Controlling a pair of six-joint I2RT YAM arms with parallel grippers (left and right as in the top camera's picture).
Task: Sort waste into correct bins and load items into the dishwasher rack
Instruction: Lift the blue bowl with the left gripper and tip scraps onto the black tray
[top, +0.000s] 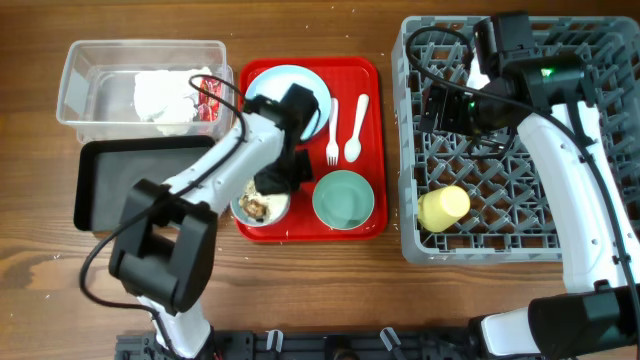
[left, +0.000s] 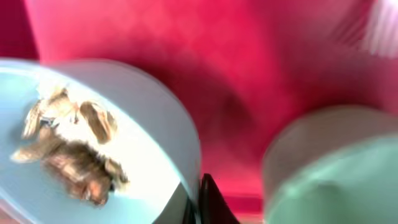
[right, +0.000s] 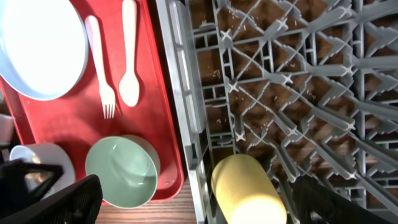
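Observation:
The bowl holds scraps, so next my left gripper will tip it up and over the shallow black tray (top: 140, 164), then return, lower and release it on the red tray (top: 370, 90).
My left gripper (top: 275, 182) is shut on the rim of a pale blue bowl (top: 258, 208) that holds brown and white food scraps (left: 68, 149), at the front left of the red serving tray (top: 370, 90). The second bowl (top: 343, 198), empty, sits beside it. The plate (top: 270, 85), fork (top: 332, 130) and spoon (top: 354, 130) lie on the same tray. My right gripper (top: 445, 105) is open and empty above the grey rack (top: 520, 200). The yellow cup (top: 443, 208) lies on its side in the rack's front left corner. The napkin (top: 160, 95) and red wrapper (top: 210, 98) lie in the clear tub (top: 90, 90).
The shallow black tray (top: 130, 185) sits in front of the clear tub, left of the red tray. The rack's left wall (right: 186, 106) stands close to the red tray's right edge. Bare wooden table runs along the front.

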